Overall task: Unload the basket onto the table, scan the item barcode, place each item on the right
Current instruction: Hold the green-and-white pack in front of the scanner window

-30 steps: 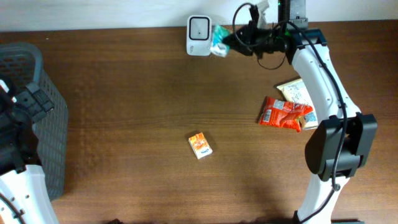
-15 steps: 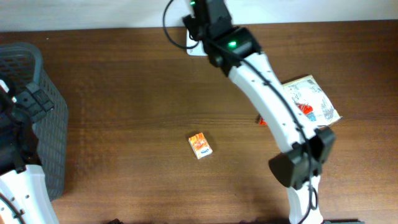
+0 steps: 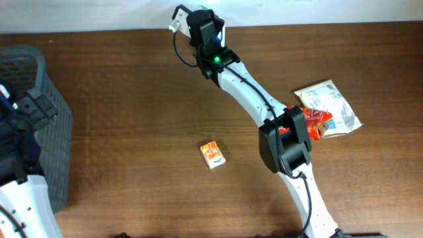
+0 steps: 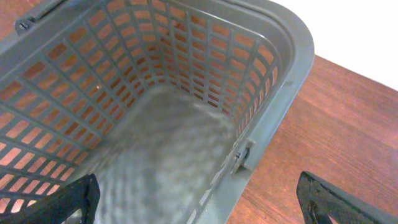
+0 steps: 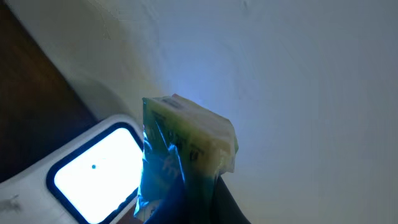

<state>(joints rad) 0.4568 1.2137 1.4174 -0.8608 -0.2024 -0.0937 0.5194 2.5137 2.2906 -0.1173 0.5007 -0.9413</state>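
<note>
My right gripper next moves back from the wall, over the red packet [image 3: 317, 119], to release the item by other packets clear of the scanner.
In the right wrist view my right gripper [image 5: 186, 208] is shut on a green and blue packet [image 5: 180, 140], the item. It is held upright against the white wall, right beside the lit window of the white scanner [image 5: 93, 171]. No barcode can be made out in the glare. From overhead, my right arm [image 3: 215, 56] reaches to the table's far edge and hides the scanner and packet. My left gripper [image 4: 199, 205] hangs open and empty above the grey basket [image 4: 273, 118].
A small orange box [image 3: 212, 154] lies mid-table. At the right lie a red packet [image 3: 318, 121] and a cream packet [image 3: 328, 106]. The grey basket [image 3: 56, 142] stands at the left edge beneath my left arm [image 3: 30, 109].
My right arm has swung left and now lies over the scanner, carrying the packet from the scanner's right side to its window. The left arm has not moved.
</note>
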